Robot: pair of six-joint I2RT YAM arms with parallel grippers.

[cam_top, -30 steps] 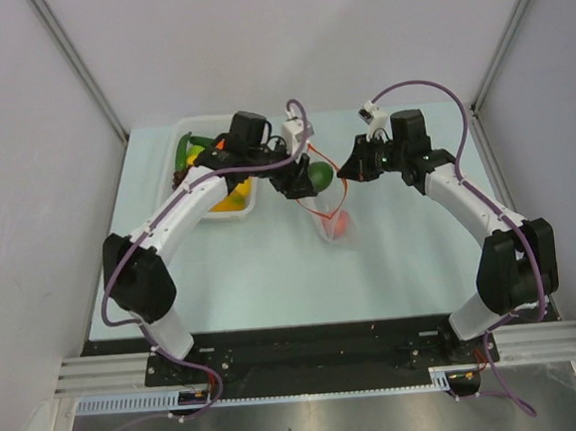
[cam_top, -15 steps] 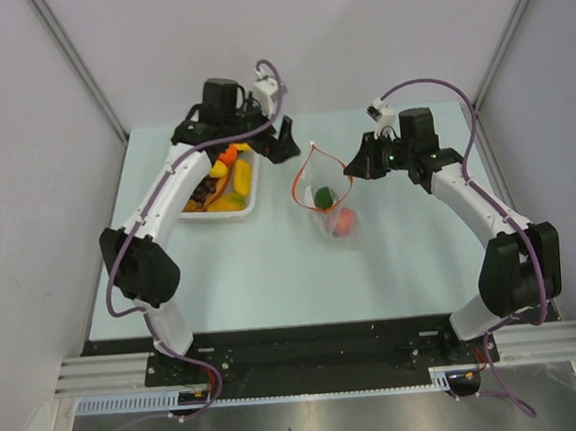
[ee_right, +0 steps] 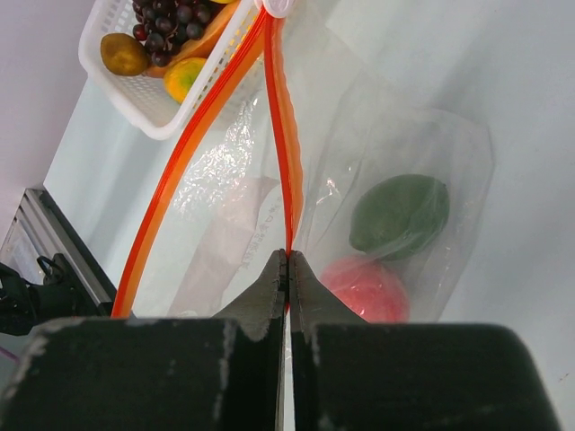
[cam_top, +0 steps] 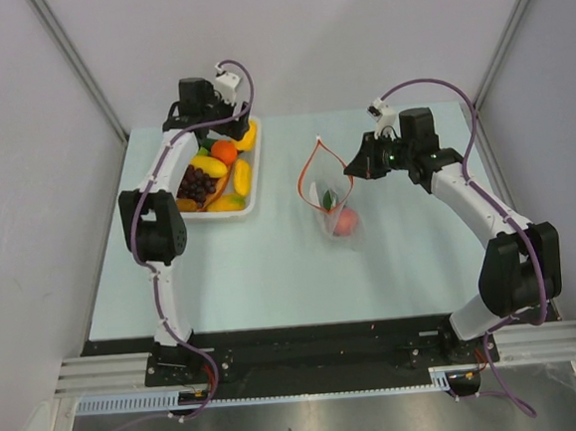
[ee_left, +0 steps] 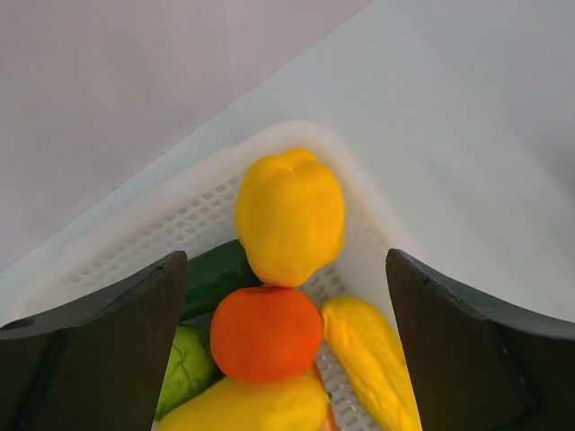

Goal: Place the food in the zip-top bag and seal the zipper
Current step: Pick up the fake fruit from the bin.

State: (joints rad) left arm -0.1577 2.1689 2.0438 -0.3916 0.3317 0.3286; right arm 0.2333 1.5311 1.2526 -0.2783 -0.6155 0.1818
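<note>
Next, my left gripper lowers its already open, empty fingers around the sides of the yellow pepper, which lies below it in the tray's far corner.
The clear zip-top bag lies mid-table with a green fruit and a pink-red fruit inside. My right gripper is shut on the red-orange zipper and holds the mouth open and lifted. The right wrist view shows the jaws pinching the strip, with the green fruit and red fruit below. My left gripper is open and empty over the far end of the tray. An orange fruit and a yellow pepper lie between its fingers.
The white tray at the back left holds dark grapes, yellow pieces, a dark green piece and a light green one. The tray corner is near the back wall. The tray lies left of the bag.
My left gripper let a green fruit go into the bag, then swung left and back to the tray's far end, open. The right gripper has kept its hold on the zipper.
</note>
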